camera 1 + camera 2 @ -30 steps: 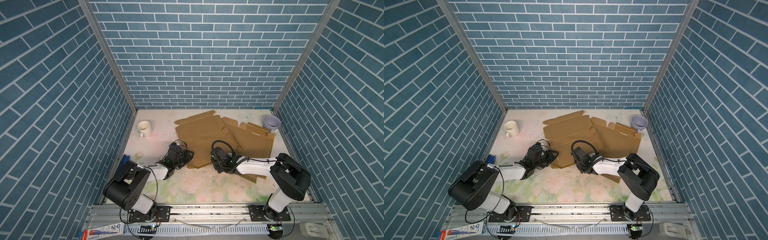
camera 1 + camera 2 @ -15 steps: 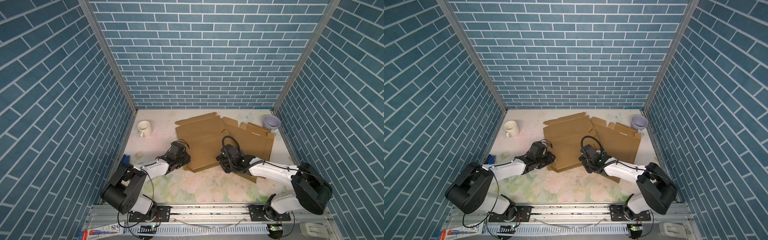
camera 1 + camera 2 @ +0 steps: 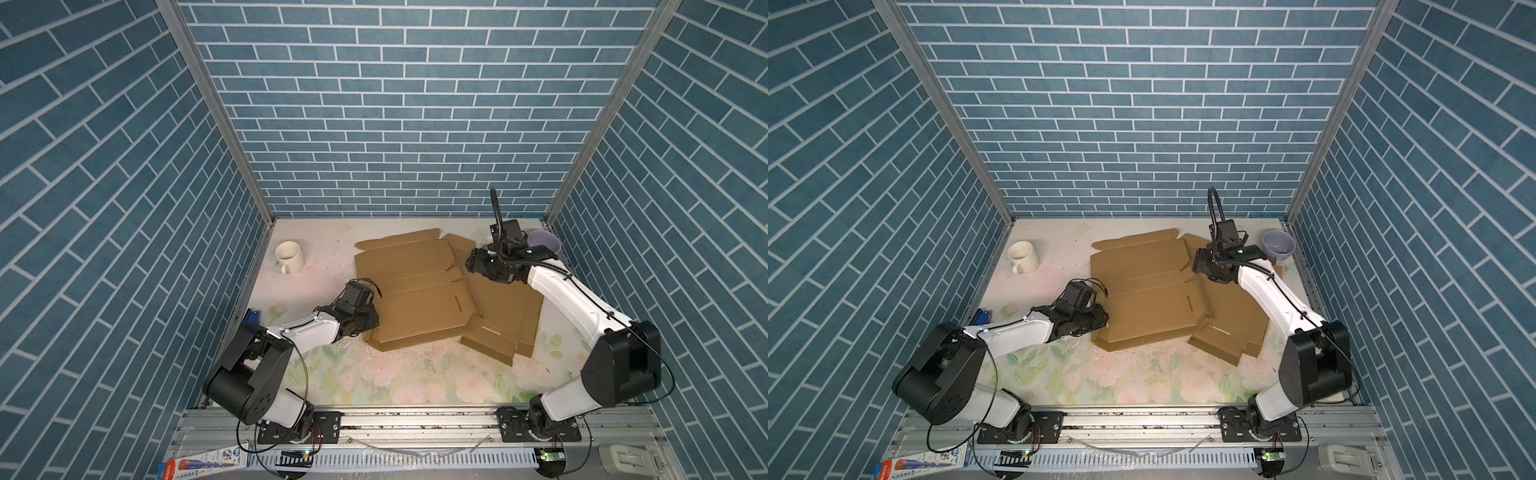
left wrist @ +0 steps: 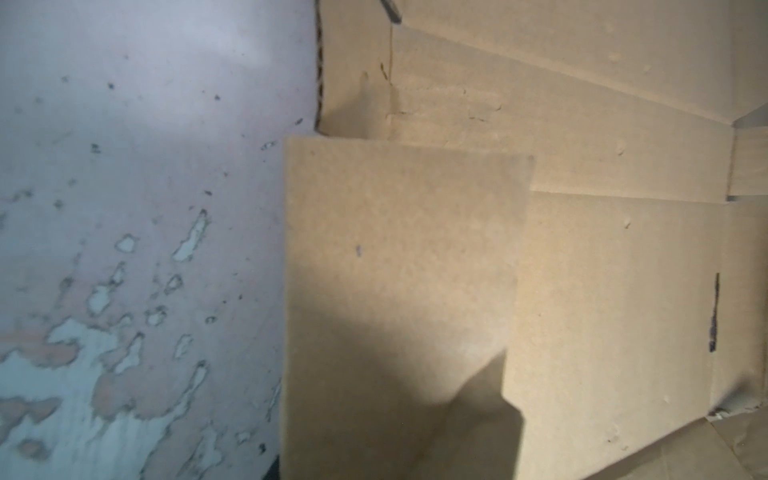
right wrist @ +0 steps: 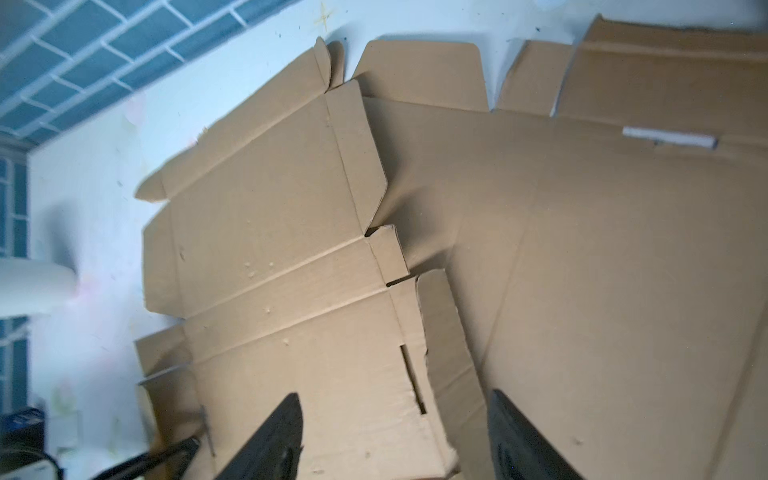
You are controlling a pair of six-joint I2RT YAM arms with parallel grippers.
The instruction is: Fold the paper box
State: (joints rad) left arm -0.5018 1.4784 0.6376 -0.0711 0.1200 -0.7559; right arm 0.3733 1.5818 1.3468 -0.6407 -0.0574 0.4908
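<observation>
My open right gripper will go down to the far panel's side flap, which stands clear of the sheet under it, and close on that flap's outer edge [image 3: 454,254] [image 5: 373,148].
The paper box [image 3: 415,286] [image 3: 1150,286] is a flat brown cardboard blank lying mid-table. My left gripper [image 3: 371,322] [image 3: 1102,320] sits low at its left edge, near the front corner. In the left wrist view a raised flap [image 4: 395,270] of the box fills the middle and hides the jaws, so their state does not show. My right gripper [image 3: 473,264] [image 3: 1198,264] hovers above the box's far right side. In the right wrist view it [image 5: 395,436] is open, both dark fingers [image 5: 270,440] wide apart over the slotted panel [image 5: 291,249], holding nothing.
A second cardboard sheet [image 3: 503,316] [image 3: 1229,311] lies under the box and spreads to the right. A white mug [image 3: 289,256] stands at the back left, a lavender cup [image 3: 542,243] at the back right corner. A small blue item [image 3: 251,318] lies by the left wall.
My right gripper has opened, risen from the box's front edge and moved toward the back right. My left gripper stayed at the left edge and narrowed a little.
</observation>
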